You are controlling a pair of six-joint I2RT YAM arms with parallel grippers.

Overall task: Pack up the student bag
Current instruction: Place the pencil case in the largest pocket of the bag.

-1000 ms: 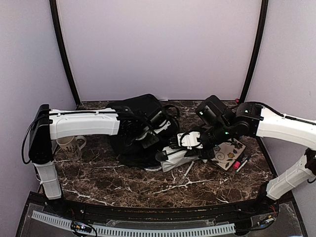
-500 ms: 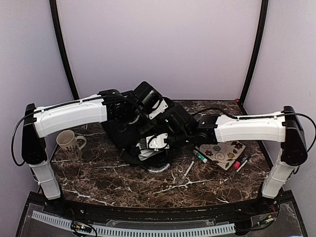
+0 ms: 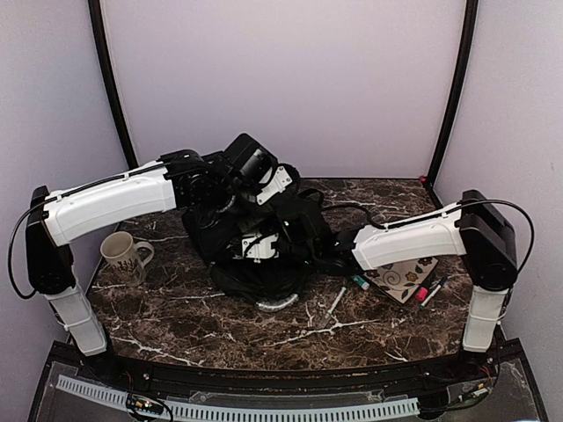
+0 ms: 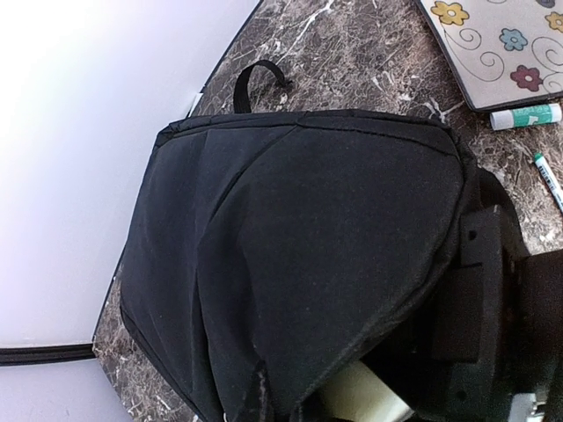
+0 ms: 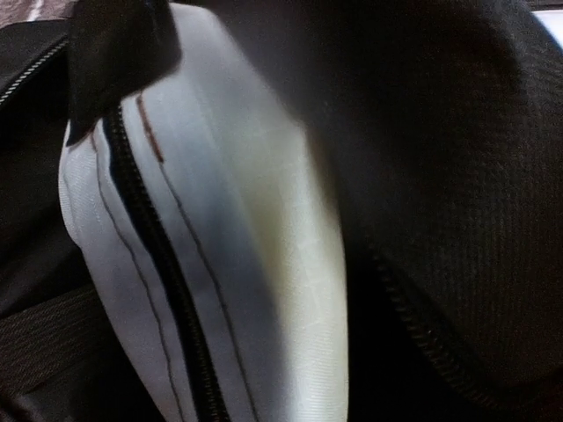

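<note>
My left gripper will next move down and back to release the bag's upper edge over the bag's opening point(image 3: 248, 271), which lies below and back from it.
The student bag point(image 3: 230, 264) lies black and slumped at mid-table; its fabric fills the left wrist view point(image 4: 308, 246). My left gripper point(image 3: 271, 199) is above it, shut on the bag's upper edge and holding the mouth lifted; the cloth hides its fingers. My right gripper point(image 3: 262, 250) reaches in from the right, into the bag's mouth, shut on a white pouch point(image 5: 229, 264) with a black zipper. The pouch's pale end shows inside the opening point(image 4: 365, 396). Black bag lining and a zipper edge point(image 5: 457, 176) surround the pouch.
A beige mug point(image 3: 123, 255) stands left of the bag. Right of it lie a floral notebook point(image 3: 406, 274), a green-capped glue stick point(image 3: 361, 282), a pen point(image 3: 336, 301) and a pink marker point(image 3: 422, 293). The notebook point(image 4: 501, 44) and glue stick point(image 4: 526, 116) also show beyond the bag.
My right arm has swung left, carrying the white pouch from beside the bag into the bag's mouth. My left arm has risen and lifted the bag's upper edge.
</note>
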